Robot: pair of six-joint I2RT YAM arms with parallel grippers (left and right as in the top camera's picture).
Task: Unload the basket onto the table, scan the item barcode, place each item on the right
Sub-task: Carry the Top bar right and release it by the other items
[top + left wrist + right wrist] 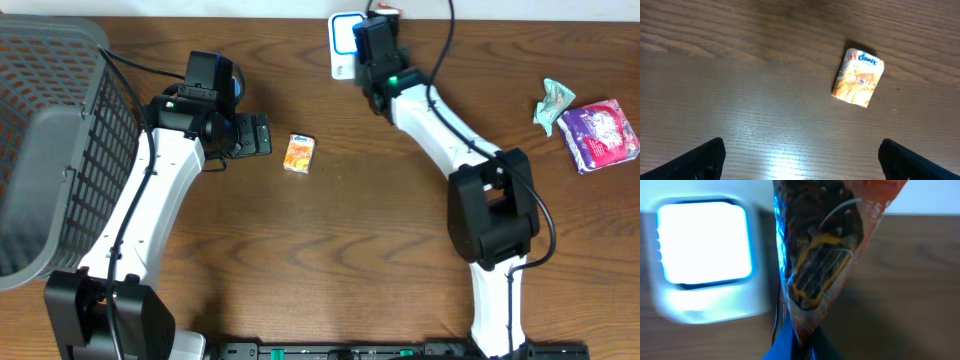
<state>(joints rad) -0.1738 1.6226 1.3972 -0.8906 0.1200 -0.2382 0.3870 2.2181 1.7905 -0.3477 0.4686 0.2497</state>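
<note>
My right gripper holds the snack packet (386, 12) and should swing it to the right in the overhead view next, then let go of it on top of the green wrapper (552, 106), which lies there.
My right gripper (805, 352) is shut on an orange-red snack packet (825, 250) with a dark printed picture, holding it upright. The packet stands right beside the white scanner (705, 255), whose window glows bright. From overhead, the right gripper (376, 35) is at the table's far edge against the scanner (343, 40), and only a red corner of the packet (386, 12) shows. My left gripper (255, 133) is open above bare wood, its fingers wide apart. A small orange Kleenex pack (858, 77) lies ahead of the left gripper (801, 160); no barcode is visible.
A grey mesh basket (50, 150) fills the left side. The orange Kleenex pack (299, 153) lies mid-table. A purple packet (598, 135) and a crumpled green wrapper (553, 105) lie at the far right.
</note>
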